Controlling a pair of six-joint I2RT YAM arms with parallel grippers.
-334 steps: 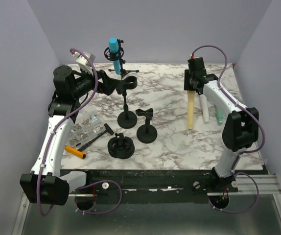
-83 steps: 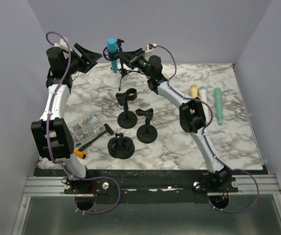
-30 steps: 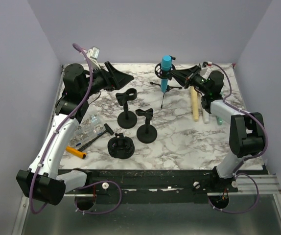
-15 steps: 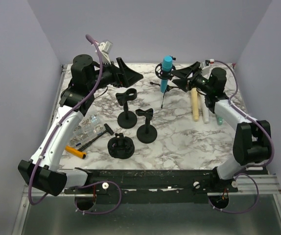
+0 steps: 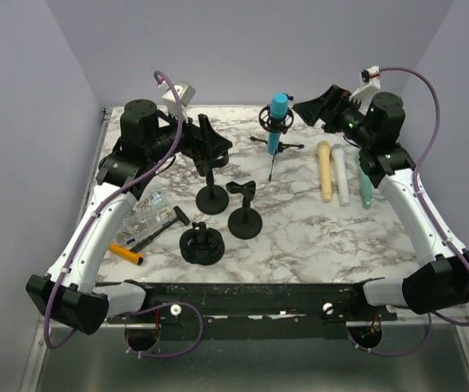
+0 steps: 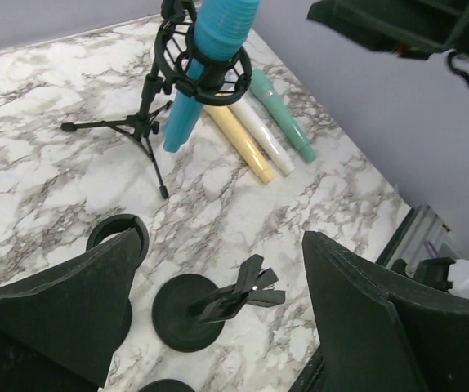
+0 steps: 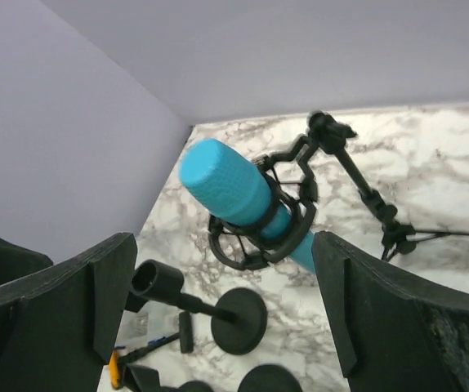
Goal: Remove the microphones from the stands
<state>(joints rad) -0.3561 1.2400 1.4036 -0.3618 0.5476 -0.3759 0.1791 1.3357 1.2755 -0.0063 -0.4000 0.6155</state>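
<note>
My right gripper turns and moves to the left in the top view around the microphone's blue top end next. That end stands clear above the mount.
A blue microphone (image 5: 278, 109) sits in a black shock mount on a small tripod stand (image 5: 272, 149) at the back middle of the marble table. In the right wrist view the microphone (image 7: 236, 196) is ringed by the mount (image 7: 277, 231) and lies ahead of my open right gripper (image 7: 222, 273), without touching it. From above, the right gripper (image 5: 316, 107) hangs just right of the microphone. My left gripper (image 5: 209, 144) stands open left of the stand, over a ring-topped stand. Its wrist view shows the microphone (image 6: 212, 49) far ahead of the left gripper (image 6: 218, 327).
Yellow (image 5: 325, 170), white (image 5: 341, 173) and green (image 5: 366, 184) microphones lie side by side at the right. Two black desk stands (image 5: 212, 198) (image 5: 243, 216) and a round black mount (image 5: 201, 244) occupy the middle. A hammer (image 5: 158, 229), an orange-handled tool (image 5: 126, 253) and bagged screws (image 5: 141, 214) lie left.
My right gripper has opened and pulled back up and to the right, away from the tripod stand. The left gripper has narrowed slightly and swung right. The tripod stand has moved from the back left to the back middle.
</note>
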